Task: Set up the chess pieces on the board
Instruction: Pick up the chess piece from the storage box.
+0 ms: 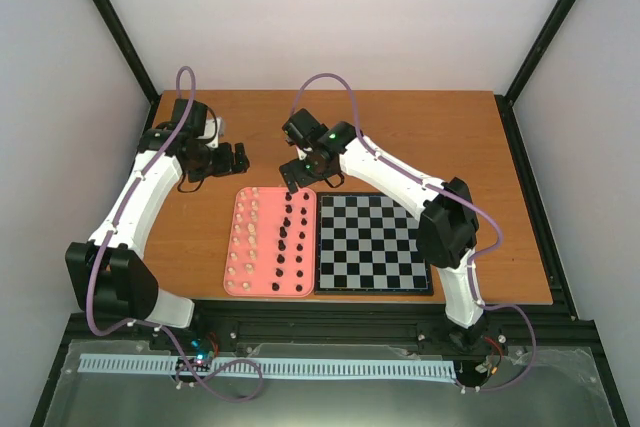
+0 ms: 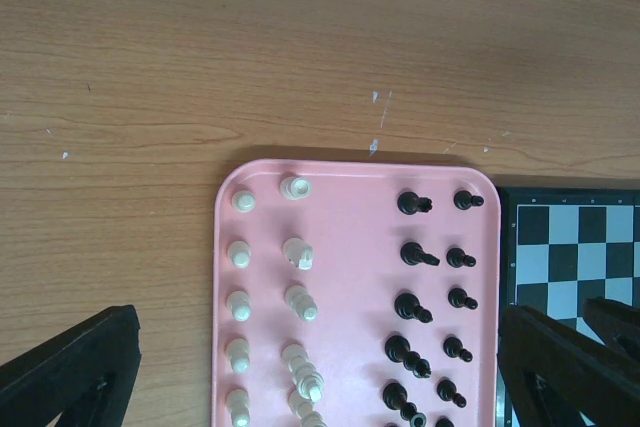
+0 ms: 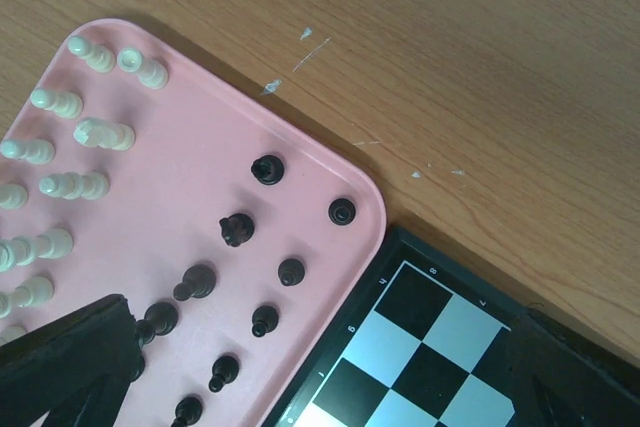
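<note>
I should next lower my right gripper onto the head of the black piece in the tray's far corner by the board, as it stands clear at its column's end.
The black chess pieces stand in two columns on the right half of a pink tray; cream-white ones fill its left half. The checkered board lies against the tray's right side, with bare squares. My right gripper hovers open over the tray's far right corner. In the right wrist view it looks down on black pieces and the board's corner. My left gripper hangs open beyond the tray's far left corner. Its view shows the white pieces and black pieces below the open gripper.
The tray and board sit on a brown wooden table with black frame posts at its corners. White walls close in the left, right and back. Small white specks mark the wood beyond the tray.
</note>
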`<state>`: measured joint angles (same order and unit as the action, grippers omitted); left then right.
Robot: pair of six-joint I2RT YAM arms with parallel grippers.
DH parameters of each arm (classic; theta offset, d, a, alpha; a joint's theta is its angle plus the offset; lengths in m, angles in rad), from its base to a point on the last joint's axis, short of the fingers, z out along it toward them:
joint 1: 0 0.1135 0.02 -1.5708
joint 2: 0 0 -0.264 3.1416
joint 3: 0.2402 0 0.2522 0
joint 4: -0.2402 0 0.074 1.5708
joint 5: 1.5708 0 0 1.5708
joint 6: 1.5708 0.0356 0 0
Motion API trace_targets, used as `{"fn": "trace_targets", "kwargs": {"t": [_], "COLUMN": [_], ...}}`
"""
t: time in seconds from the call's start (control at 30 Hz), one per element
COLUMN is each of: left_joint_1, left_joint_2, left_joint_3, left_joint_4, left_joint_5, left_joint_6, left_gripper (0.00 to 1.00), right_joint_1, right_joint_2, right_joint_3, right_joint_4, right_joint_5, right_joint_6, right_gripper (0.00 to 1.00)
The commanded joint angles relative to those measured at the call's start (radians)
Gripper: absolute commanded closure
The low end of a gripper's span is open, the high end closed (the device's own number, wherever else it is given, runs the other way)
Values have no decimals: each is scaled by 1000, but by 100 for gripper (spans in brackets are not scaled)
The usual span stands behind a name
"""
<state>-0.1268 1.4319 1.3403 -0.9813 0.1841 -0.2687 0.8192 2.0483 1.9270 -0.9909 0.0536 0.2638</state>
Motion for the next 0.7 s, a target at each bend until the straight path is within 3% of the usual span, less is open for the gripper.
{"fn": "trace_targets", "kwargs": {"t": [0.0,0.47,0.67], "left_joint_1": [-6,-7,-7], "left_joint_2": [6,8,0], "left_joint_3": [32,25,8], "left_joint_4": [-1,1,1], "left_joint_5": [5,11,-3], "left_joint_6": [1,0,4], "left_gripper": [0,0,0], "right_joint_1": [-7,-70,-71], "right_joint_2": [-48,-40,31], "right_joint_3": [8,2,36], "right_joint_4": [11,6,-21], "right_joint_5": [31,-25,-100], "right_joint_6": [17,10,12], "right_gripper": [0,3,44]}}
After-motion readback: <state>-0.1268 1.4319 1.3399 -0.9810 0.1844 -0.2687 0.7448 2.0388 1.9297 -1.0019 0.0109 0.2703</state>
